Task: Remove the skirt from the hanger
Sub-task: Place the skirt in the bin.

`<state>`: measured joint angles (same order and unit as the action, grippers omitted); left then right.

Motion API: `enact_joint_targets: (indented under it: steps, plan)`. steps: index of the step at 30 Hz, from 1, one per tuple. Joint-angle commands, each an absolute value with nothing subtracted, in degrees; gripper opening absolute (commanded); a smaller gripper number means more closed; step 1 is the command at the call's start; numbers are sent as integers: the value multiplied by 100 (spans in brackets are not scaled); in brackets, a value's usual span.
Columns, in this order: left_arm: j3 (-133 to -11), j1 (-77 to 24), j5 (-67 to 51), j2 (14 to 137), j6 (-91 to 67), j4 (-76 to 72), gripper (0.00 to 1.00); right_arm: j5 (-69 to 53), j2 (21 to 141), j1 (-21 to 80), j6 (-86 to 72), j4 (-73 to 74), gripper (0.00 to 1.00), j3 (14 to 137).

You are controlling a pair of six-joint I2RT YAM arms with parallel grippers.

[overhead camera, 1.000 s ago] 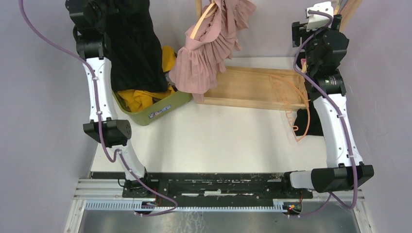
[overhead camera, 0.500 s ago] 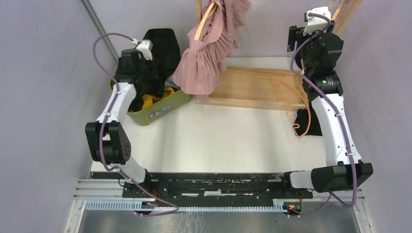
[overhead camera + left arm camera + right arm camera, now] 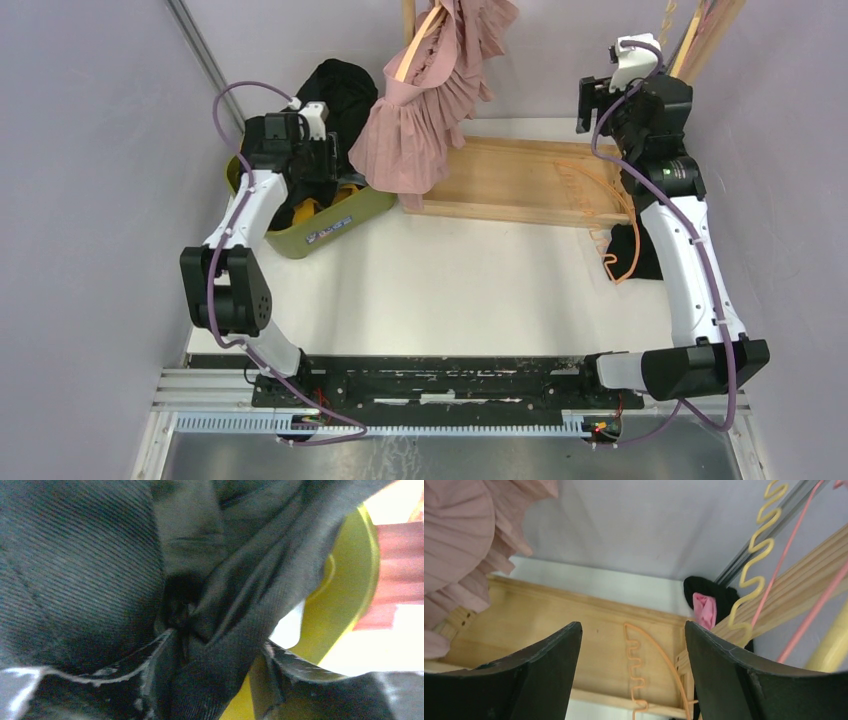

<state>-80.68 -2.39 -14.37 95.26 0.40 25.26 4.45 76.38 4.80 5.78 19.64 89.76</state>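
My open right gripper comes down and back onto the orange hanger's smooth arm (image 3: pixel 636 241) above the dark cloth next, since that part juts past the rack base.
A pink pleated skirt (image 3: pixel 420 130) hangs on an orange hanger (image 3: pixel 418 45) at the back centre; its hem also fills the upper left of the right wrist view (image 3: pixel 459 545). A black garment (image 3: pixel 340 95) is heaped in the yellow-green bin (image 3: pixel 340 225). My left gripper (image 3: pixel 320 160) is down in that bin, its jaws apart, with black cloth (image 3: pixel 100 565) bunched loosely between them (image 3: pixel 217 645) and bin yellow showing beside one finger. My right gripper (image 3: pixel 590 100) hovers open and empty (image 3: pixel 631 630) above the wooden rack base (image 3: pixel 520 180).
An empty orange wire hanger (image 3: pixel 636 665) lies on the rack base. A yellow wavy hanger (image 3: pixel 759 545) and a pink one hang by slanted wooden rails at the far right. Another dark cloth (image 3: pixel 635 250) lies beside the right arm. Walls close in on both sides.
My left arm came down from high up with the black garment and lowered it into the bin; its jaws have now parted. My right gripper drifted slightly left.
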Motion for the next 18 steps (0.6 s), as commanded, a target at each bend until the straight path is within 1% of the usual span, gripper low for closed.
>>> enact_joint_targets:
  steps: [1, 7, 10, 11, 18]
  plan:
    - [-8445, 294, -1431, 9220, -360, 2455, 62, 430, 7371, 526, 521, 2574, 81, 8796]
    - [-8856, 459, -1274, 9321, -505, 2669, 65, 522, 7197, 526, 440, 3304, 81, 8302]
    - [-8679, 382, -1104, 9268, -627, 2691, 72, 752, 6980, 526, 342, 3588, 82, 7929]
    - [-8592, 335, -1038, 9251, -605, 2704, 73, 826, 6880, 520, 323, 3670, 82, 7786]
    - [-8210, -126, -1024, 9208, -574, 2766, 72, 1026, 6440, 428, -10, 4276, 82, 6983]
